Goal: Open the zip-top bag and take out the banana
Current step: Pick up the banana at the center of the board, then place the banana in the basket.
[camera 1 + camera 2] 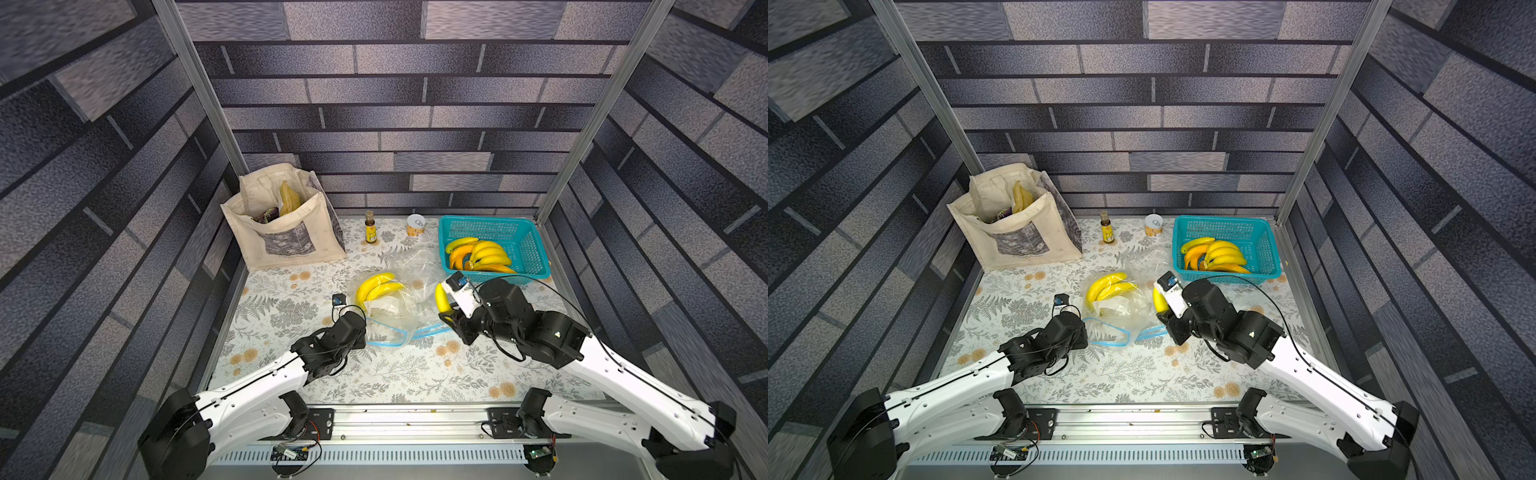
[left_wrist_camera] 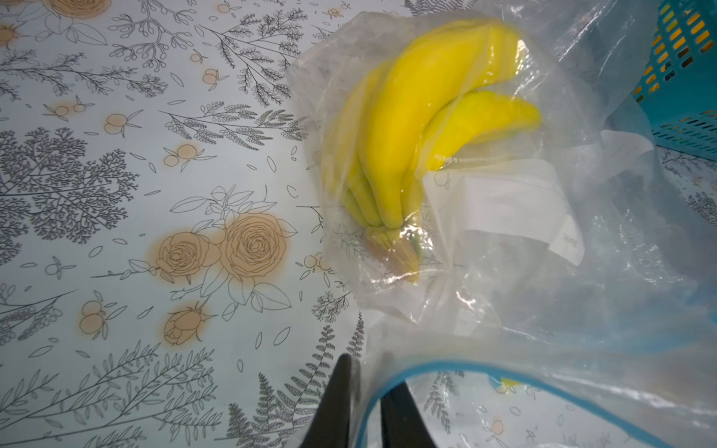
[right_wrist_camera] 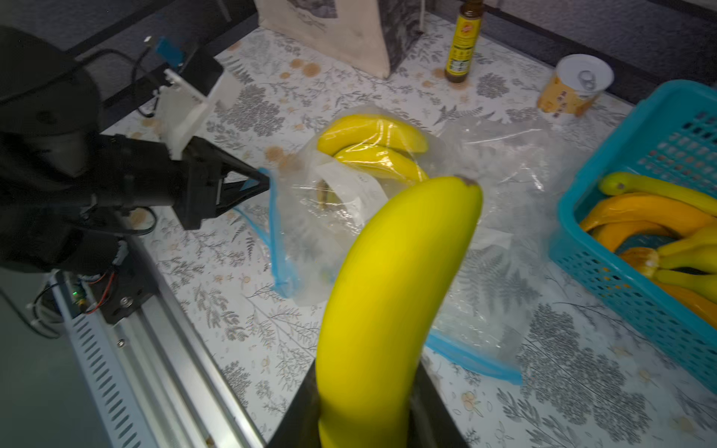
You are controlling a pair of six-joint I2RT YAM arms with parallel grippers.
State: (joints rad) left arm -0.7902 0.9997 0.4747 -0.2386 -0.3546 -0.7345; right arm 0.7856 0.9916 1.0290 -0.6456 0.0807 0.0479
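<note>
The teal basket stands outward and already holds bananas, so the robot's right gripper should next carry this banana outward to the basket, into its end by the bag (image 1: 449, 254) (image 3: 593, 203), and release it.
The clear zip-top bag (image 1: 415, 299) (image 1: 1133, 307) with a blue zip edge lies crumpled mid-table, its mouth gaping towards the front. A yellow bunch (image 1: 376, 286) (image 2: 423, 128) (image 3: 372, 147) lies inside it. My left gripper (image 2: 370, 372) (image 3: 264, 182) is shut on the blue zip rim at the bag's left side. My right gripper (image 3: 366, 407) (image 1: 446, 316) is shut on a single yellow banana (image 3: 395, 291) (image 1: 441, 298) (image 1: 1160, 301). It holds the banana upright, outside the bag, just right of its mouth.
A teal basket (image 1: 486, 219) with several bananas stands at the back right, close to the right arm. A cream tote bag (image 1: 286, 232) stands at the back left. A small bottle (image 1: 370, 227) and a can (image 1: 416, 225) stand by the rear wall.
</note>
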